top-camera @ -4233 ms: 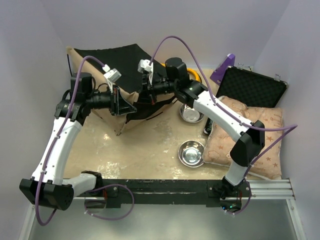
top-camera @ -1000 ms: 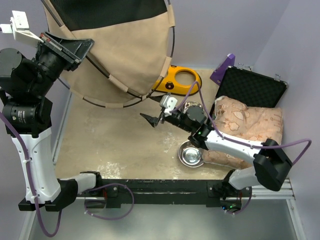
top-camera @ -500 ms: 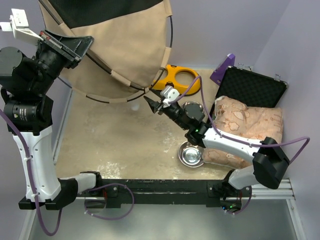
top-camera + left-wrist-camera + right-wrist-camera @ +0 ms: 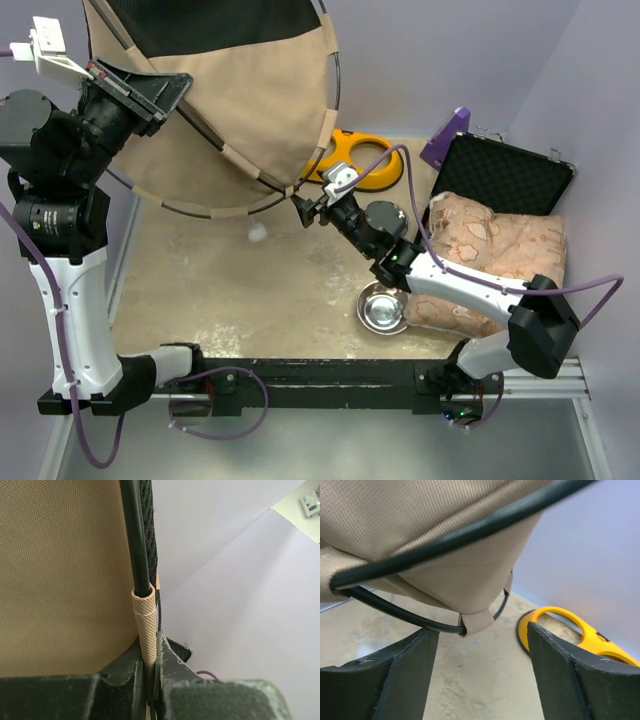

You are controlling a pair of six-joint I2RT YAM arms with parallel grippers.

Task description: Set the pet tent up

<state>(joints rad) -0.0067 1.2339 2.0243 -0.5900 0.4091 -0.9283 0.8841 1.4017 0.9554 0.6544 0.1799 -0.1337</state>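
Observation:
The tent hangs high, so its edge will go down toward the tabletop below it as my left gripper lowers it and releases the tan pole sleeve.
The pet tent, tan fabric with a black mesh panel and thin black poles, hangs high over the back left of the table. My left gripper is shut on a tan pole sleeve at its edge, with the black pole running out of the sleeve. My right gripper is open just under the tent's lowest corner. In the right wrist view that corner's fabric loop and pole end hang between the two fingers without touching them.
A yellow double-bowl feeder lies behind the right gripper. A steel bowl sits near the front, another under the right arm. A star-patterned cushion and an open black case are at the right. Purple walls close in.
The right gripper opened and shifted a little, to just under the tent's lowest corner. The left arm went on holding the tent up and raised it much higher.

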